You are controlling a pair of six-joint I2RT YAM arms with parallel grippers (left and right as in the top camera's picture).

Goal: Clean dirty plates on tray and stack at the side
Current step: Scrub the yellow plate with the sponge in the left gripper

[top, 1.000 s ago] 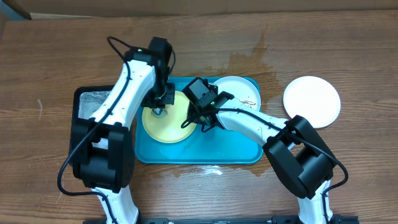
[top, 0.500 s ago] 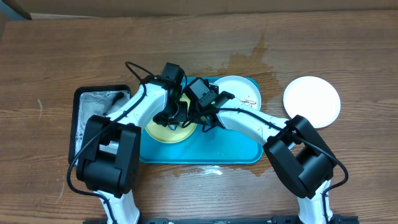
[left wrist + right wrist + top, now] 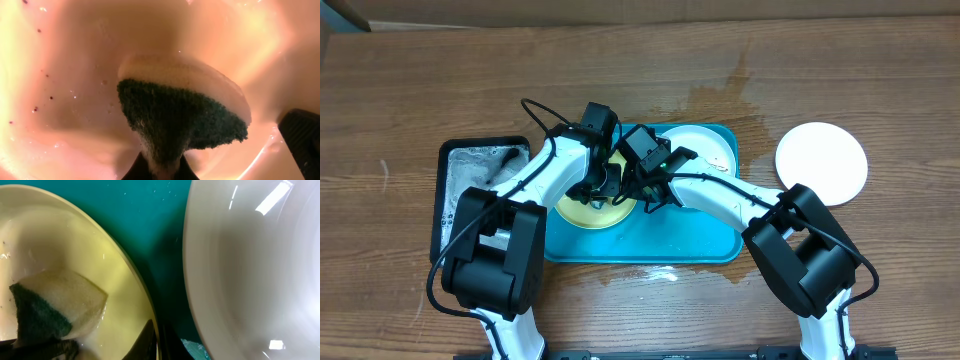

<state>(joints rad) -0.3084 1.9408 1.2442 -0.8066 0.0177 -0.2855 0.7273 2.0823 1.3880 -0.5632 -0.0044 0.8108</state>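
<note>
My left gripper holds the sponge and will next lift, move across to the foamy black tray [image 3: 468, 172] on its left in the overhead view, lower the sponge there and then let it go.
The pale yellow-green plate [image 3: 582, 212] lies on the left half of the turquoise tray [image 3: 670, 240]. It also shows in the right wrist view [image 3: 120, 300] and fills the left wrist view [image 3: 75, 75]. My left gripper [image 3: 603, 186] is shut on a green-and-white sponge [image 3: 180, 115] pressed on this plate; the sponge shows in the right wrist view too [image 3: 55, 305]. My right gripper [image 3: 645, 192] is shut on the plate's right rim [image 3: 155, 340]. A white plate with brown smears [image 3: 705, 152] lies on the tray's back right and fills the right of the right wrist view [image 3: 250, 270]. Another white plate [image 3: 822, 162] lies on the table to the right.
A black tray [image 3: 470, 185] with foam stands left of the turquoise tray. A wet patch [image 3: 720, 95] marks the wooden table behind the tray. Water drops lie at the tray's front edge [image 3: 655, 270].
My left gripper swung from the plate's back left to its right part with the sponge, beside my right gripper, and has held there for the last half second. The right arm stayed put.
</note>
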